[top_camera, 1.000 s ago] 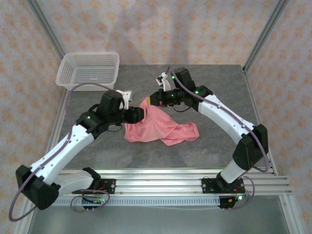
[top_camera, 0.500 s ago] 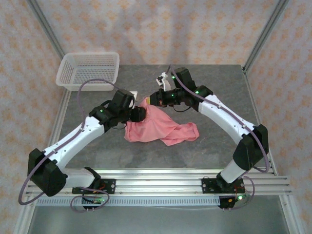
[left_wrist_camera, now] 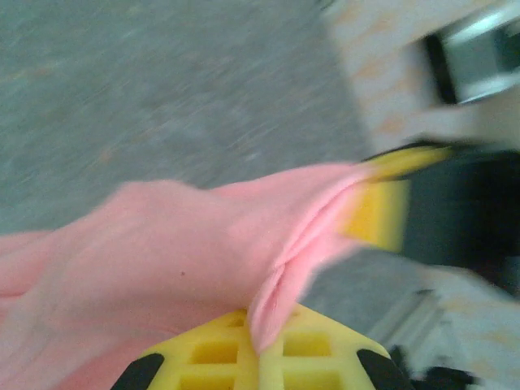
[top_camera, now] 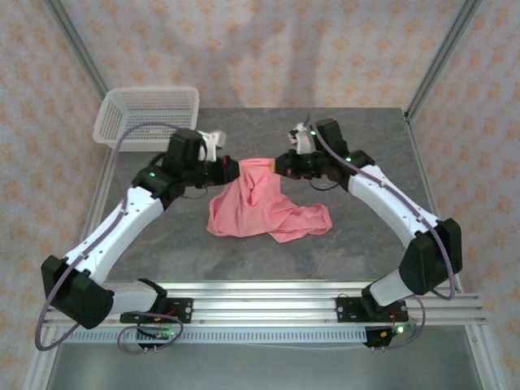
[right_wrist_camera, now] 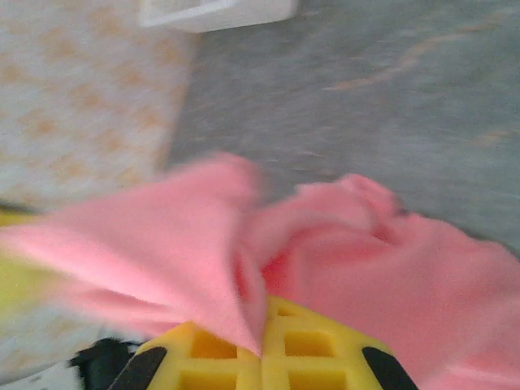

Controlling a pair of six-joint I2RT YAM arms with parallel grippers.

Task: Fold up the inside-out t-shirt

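Note:
I should next draw my left gripper toward the white mesh basket's side and let go of the pinched edge, as the cloth end in my right gripper is close opposite it.
The salmon-pink inside-out t-shirt hangs in the middle of the table, its top edge lifted and stretched between both grippers, its lower part bunched on the surface. My left gripper is shut on the t-shirt's upper left edge; in the left wrist view the cloth runs pinched between the yellow pads. My right gripper is shut on the upper right edge; pink fabric is clamped between its yellow pads. The two grippers face each other a short span apart.
A white mesh basket stands at the table's back left corner, just behind the left arm. The grey tabletop lies open to the right and front of the cloth. Metal frame posts edge the table.
The left gripper has shut on the t-shirt's edge and risen. The right gripper has moved right with its hold, and the cloth's top is now lifted and stretched between them.

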